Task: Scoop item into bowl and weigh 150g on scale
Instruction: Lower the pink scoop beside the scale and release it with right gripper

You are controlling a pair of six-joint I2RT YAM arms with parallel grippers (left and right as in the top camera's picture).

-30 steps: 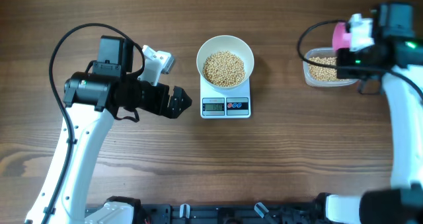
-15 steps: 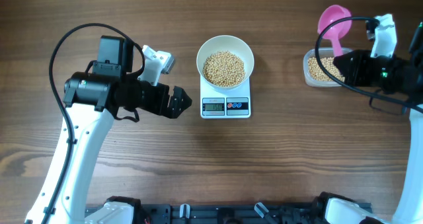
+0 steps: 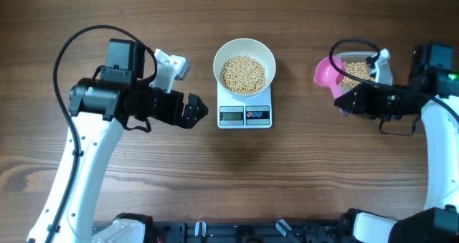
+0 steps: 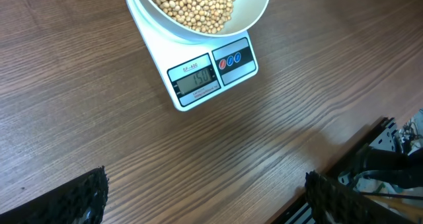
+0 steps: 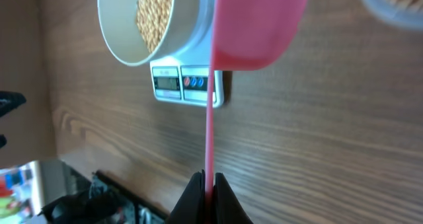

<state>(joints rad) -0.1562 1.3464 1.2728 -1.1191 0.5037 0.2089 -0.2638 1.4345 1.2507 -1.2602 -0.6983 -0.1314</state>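
Next, my right gripper moves down and back to the bare tabletop beside the scale to release the pink scoop [image 3: 326, 73], since the display shows the asked weight.
The white bowl [image 3: 219, 56] stands on the white scale [image 3: 244, 115] at table centre, with a heap of tan beans [image 3: 242, 74] in it. My left gripper [image 3: 193, 112] hangs open just left of the scale with nothing between its fingers; its wrist view looks down on the bowl [image 4: 254, 16], the beans [image 4: 192, 2] and the scale's display [image 4: 195, 80]. My right gripper [image 3: 344, 99] is shut on the thin handle of a pink scoop [image 3: 326, 73], which hangs between the bowl and a clear tub [image 3: 355, 72]. In the right wrist view the scoop [image 5: 258, 26] is side-on, and no beans show in it.
The clear tub at the right back holds more beans. Bare wooden tabletop [image 3: 287, 178] stretches in front of the scale. A dark rail [image 3: 244, 232] with fittings runs along the table's front edge. The left arm's black cable [image 3: 72, 46] loops over the left side.
My right arm has swung the pink scoop from behind the tub to its left, toward the bowl. The left arm, bowl and scale have not moved.
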